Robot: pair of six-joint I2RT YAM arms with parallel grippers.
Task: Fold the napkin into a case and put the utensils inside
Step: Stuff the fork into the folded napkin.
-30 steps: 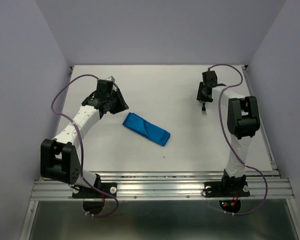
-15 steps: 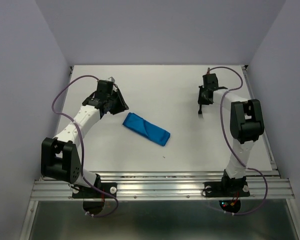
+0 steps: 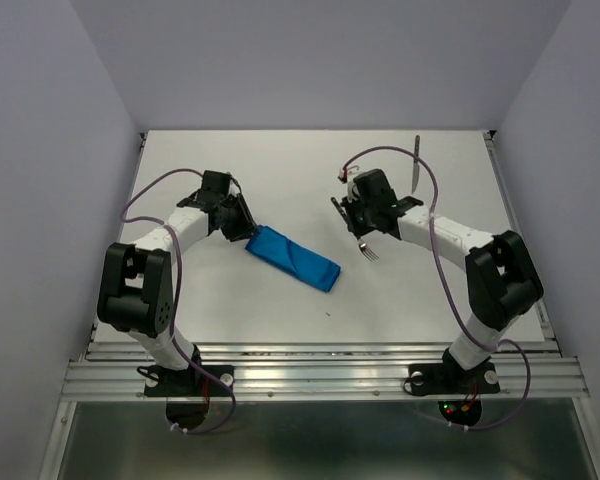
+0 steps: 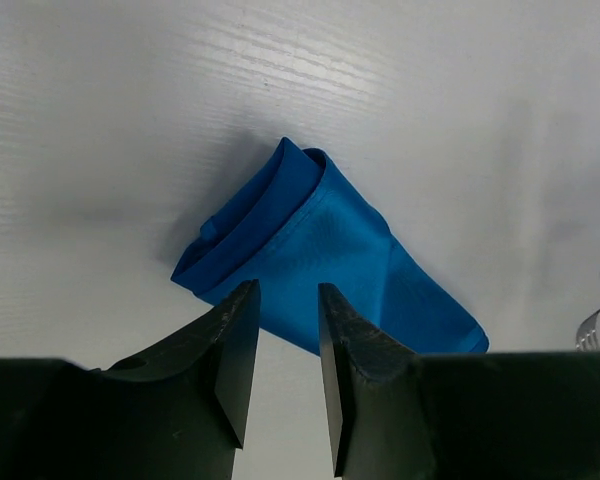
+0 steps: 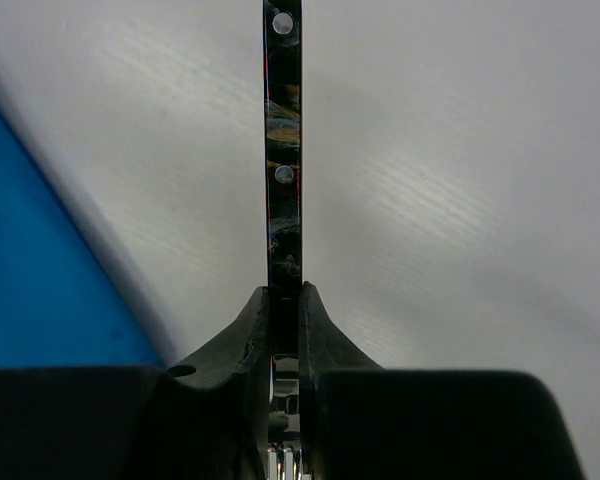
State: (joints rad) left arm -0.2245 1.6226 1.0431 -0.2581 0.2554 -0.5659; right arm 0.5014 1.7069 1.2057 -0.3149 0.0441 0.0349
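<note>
My right gripper will next go across and down, turning, and release the fork under the napkin's slanted fold [image 3: 293, 257], because that is to its left in the top view.
The napkin [image 3: 292, 257] is a folded blue strip lying aslant mid-table, and it covers the middle of the left wrist view [image 4: 330, 250], with white table around it. My left gripper [image 3: 243, 226] hovers at the cloth's upper-left end, open [image 4: 285, 295], with nothing between its fingers. My right gripper [image 3: 364, 228] is just right of the napkin, shut [image 5: 283, 295] on the fork [image 5: 282, 150]. The fork's dark riveted handle sticks out past the fingertips, and its tines [image 3: 370, 253] show below the gripper. The knife [image 3: 416, 165] lies on the table at the back right. The napkin's edge [image 5: 40, 290] shows at the left of the right wrist view.
Grey walls close in the white table [image 3: 280, 160] on three sides. A metal rail [image 3: 320, 375] runs along the near edge, where both arm bases are bolted. Purple cables loop off each arm.
My right gripper shut on the fork, lifted it, and swung left from the back right to beside the napkin. My left gripper moved in to the napkin's upper-left end.
</note>
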